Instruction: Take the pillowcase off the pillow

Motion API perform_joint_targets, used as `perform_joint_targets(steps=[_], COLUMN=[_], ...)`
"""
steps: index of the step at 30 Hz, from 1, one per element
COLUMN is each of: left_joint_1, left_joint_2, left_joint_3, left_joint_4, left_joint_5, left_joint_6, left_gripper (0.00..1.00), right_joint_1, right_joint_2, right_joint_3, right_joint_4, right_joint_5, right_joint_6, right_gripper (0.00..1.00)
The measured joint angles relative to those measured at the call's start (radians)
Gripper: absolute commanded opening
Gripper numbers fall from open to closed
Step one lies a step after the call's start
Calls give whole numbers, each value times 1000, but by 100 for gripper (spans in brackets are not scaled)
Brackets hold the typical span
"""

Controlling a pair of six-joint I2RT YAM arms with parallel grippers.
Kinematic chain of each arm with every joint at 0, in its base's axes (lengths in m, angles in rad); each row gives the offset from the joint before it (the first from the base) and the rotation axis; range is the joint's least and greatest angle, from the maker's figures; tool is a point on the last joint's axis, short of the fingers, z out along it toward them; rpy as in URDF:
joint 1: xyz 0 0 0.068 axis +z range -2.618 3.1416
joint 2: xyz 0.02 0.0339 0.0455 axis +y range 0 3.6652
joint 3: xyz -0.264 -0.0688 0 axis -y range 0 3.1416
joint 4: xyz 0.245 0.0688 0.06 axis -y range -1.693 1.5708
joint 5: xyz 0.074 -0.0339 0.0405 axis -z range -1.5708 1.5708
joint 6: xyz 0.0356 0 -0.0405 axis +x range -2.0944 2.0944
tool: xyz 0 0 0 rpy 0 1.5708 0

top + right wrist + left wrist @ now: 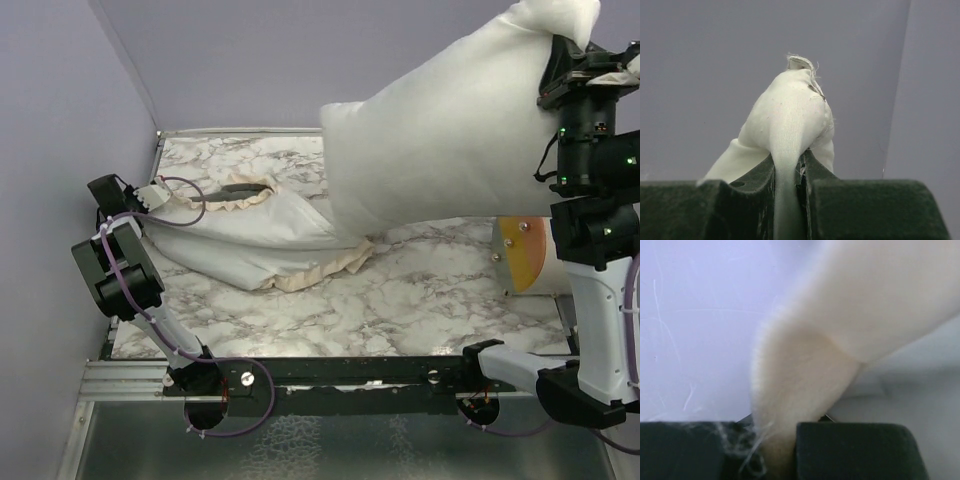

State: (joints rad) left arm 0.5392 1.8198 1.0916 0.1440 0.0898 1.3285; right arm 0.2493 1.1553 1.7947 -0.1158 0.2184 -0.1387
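The pillow (450,130) hangs almost free of the pillowcase, so my left gripper should rise off the side toward the pillow and release the pillowcase's cream fold.
The pillow (450,130), plump and white, hangs in the air at the upper right. My right gripper (562,55) is shut on its top corner. In the right wrist view the white corner (790,110) with a small tag (799,62) is pinched between my jaws (790,175). The pillow's low corner reaches down to the pillowcase (250,245). The pillowcase lies limp on the table, white face out, with cream trim and a dark grey opening (245,188). My left gripper (148,197) is shut on the cream trim (790,385) at its left end; the left wrist view shows the jaws (777,450) closed on it.
The marble table (400,310) has lilac walls at the left and back. A white object with an orange-yellow round face (525,255) stands at the right edge, under the pillow. A black and metal rail (350,375) runs along the near edge.
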Motion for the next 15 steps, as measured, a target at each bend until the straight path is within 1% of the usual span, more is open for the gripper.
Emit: perform_joint_targets(steps=[7, 11, 15], left_joint_1=[0, -7, -63], left_joint_2=[0, 0, -4], left_joint_3=[6, 85, 223], left_joint_4=[-8, -120, -257], left_joint_5=[-9, -4, 13], left_joint_6=[-11, -110, -248], left_gripper=[0, 0, 0], right_joint_1=[-10, -23, -22], right_joint_2=[-30, -14, 10], right_joint_3=[0, 2, 3], right_joint_4=[52, 52, 48], right_joint_5=[46, 51, -3], right_joint_6=[-23, -15, 36], right_gripper=[1, 1, 1])
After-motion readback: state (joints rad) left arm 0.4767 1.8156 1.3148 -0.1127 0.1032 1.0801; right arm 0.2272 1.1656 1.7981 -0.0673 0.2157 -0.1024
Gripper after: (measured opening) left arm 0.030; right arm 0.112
